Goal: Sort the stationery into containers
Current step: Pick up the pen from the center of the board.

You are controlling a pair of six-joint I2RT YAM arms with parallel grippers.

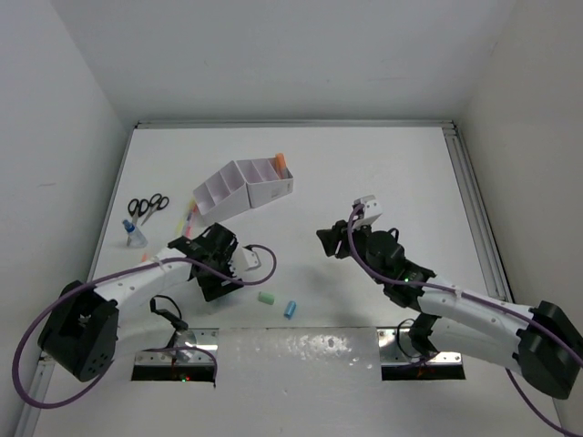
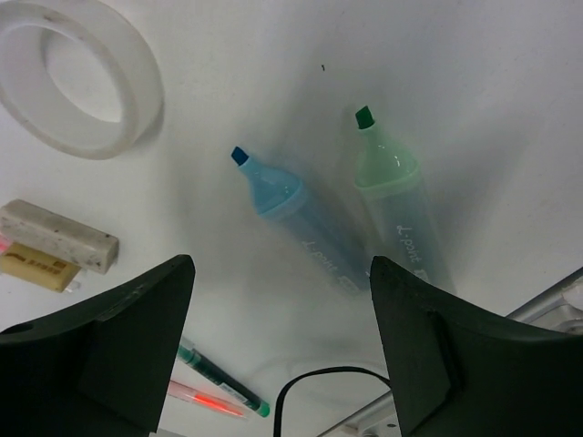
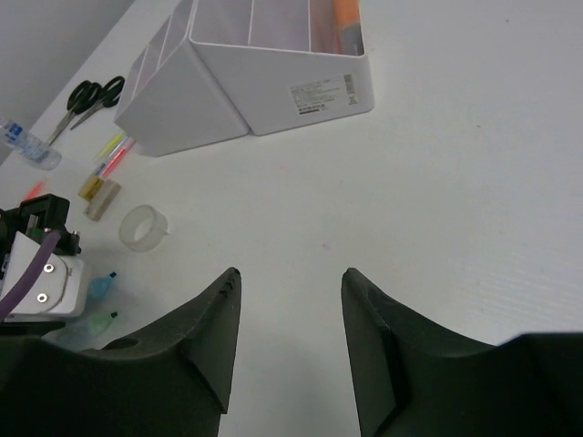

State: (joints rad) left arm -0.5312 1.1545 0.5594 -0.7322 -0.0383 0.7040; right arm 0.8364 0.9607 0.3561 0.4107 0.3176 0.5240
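Note:
The body of the blue highlighter is already in the gap between the left gripper's open fingers, so the left gripper should lower onto it next with its fingers open.
In the left wrist view an uncapped blue highlighter (image 2: 293, 208) and an uncapped green highlighter (image 2: 398, 196) lie side by side on the table. My left gripper (image 2: 282, 266) hangs over them, open, with nothing between its fingers. A clear tape ring (image 2: 77, 77) lies beyond them. The pale organiser (image 1: 246, 187) stands at the back, and an orange item (image 1: 281, 162) sticks out of its right end compartment. A green cap (image 1: 266, 298) and a blue cap (image 1: 291, 309) lie near the front. My right gripper (image 3: 290, 273) is open and empty above bare table.
Black scissors (image 1: 148, 206) and a blue-capped bottle (image 1: 134, 234) lie at the far left. Two erasers (image 2: 59, 237) sit beside the tape ring. Below them lie a green pen (image 2: 219, 373) and a red pen (image 2: 205, 401). Pink and yellow pens (image 3: 114, 155) rest by the organiser's left end.

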